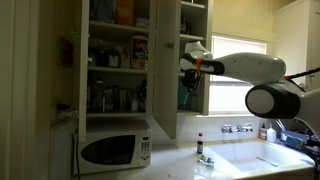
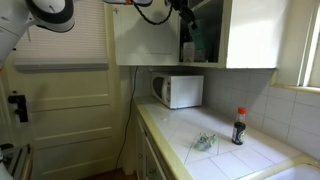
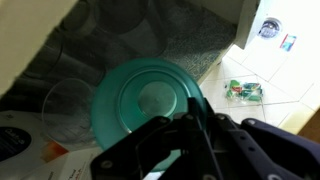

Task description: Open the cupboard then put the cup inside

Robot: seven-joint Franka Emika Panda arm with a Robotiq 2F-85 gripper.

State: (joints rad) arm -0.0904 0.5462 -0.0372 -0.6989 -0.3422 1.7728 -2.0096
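Observation:
I will next lower my gripper to the speckled shelf (image 3: 190, 48) below it, beside the clear glass, until the hanging cup stands there, and let go of the cup's rim.
The cupboard's flat door (image 1: 165, 70) stands open; it also shows in an exterior view (image 2: 250, 35). My gripper (image 1: 190, 67) reaches into the compartment behind it from the right, high in an exterior view (image 2: 185, 22). The teal cup (image 1: 185, 95) hangs just under the gripper among the shelves (image 2: 188, 48). In the wrist view I look down into the cup (image 3: 140, 100), round and upright. My gripper's fingers (image 3: 194, 108) are closed together on its right rim. The cup's base is visible.
A clear glass (image 3: 65, 105) stands close beside the cup on the shelf. The neighbouring compartment (image 1: 115, 60) is packed with bottles and boxes. Below are a microwave (image 1: 112, 150), a dark bottle (image 2: 238, 127), a green packet (image 2: 204, 142) on the tiled counter, and a sink (image 1: 270, 160).

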